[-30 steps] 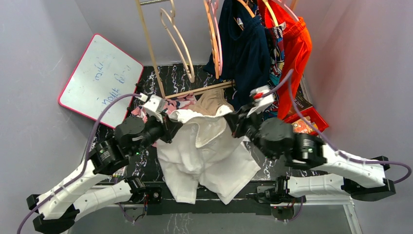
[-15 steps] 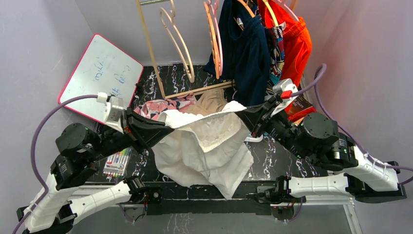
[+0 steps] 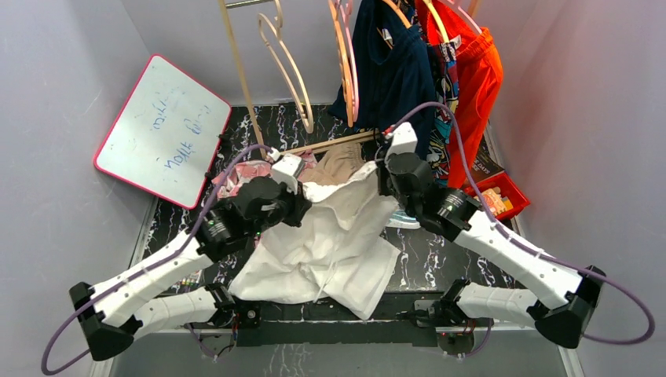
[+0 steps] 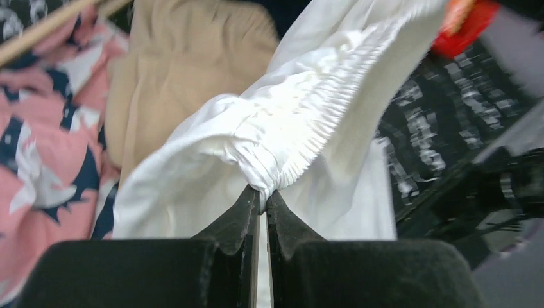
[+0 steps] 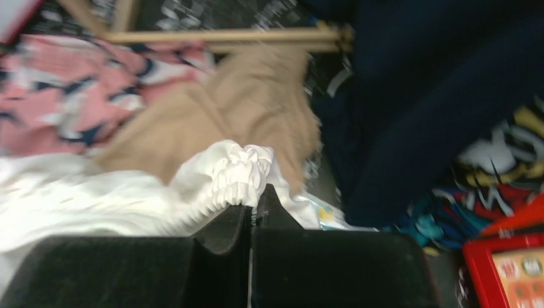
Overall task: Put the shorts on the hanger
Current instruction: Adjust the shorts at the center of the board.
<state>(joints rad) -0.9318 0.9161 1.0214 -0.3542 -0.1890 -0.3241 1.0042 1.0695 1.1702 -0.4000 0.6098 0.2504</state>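
Note:
My right gripper draws away from my left gripper next, then down and back toward the table short of the tan shorts, because the waistband sags bunched.
The white shorts (image 3: 330, 239) hang between my two grippers over the table's middle. My left gripper (image 3: 302, 196) is shut on the gathered waistband (image 4: 282, 144) at its left end. My right gripper (image 3: 381, 179) is shut on the waistband's right end (image 5: 240, 170). The legs of the shorts drape down toward the near edge. The pale beige hanger (image 3: 287, 67) hangs on the rack at the back, above and behind the shorts, apart from them.
Tan shorts (image 3: 342, 161) and a pink navy-patterned garment (image 3: 247, 171) lie behind the white shorts. Navy (image 3: 389, 71) and orange (image 3: 475, 71) clothes hang on orange and pink hangers at back right. A whiteboard (image 3: 161, 129) leans at left. A red box (image 3: 499, 200) sits at right.
Both grippers have come closer together and moved toward the back, still holding the waistband. The waistband is less stretched and the shorts hang lower over the table.

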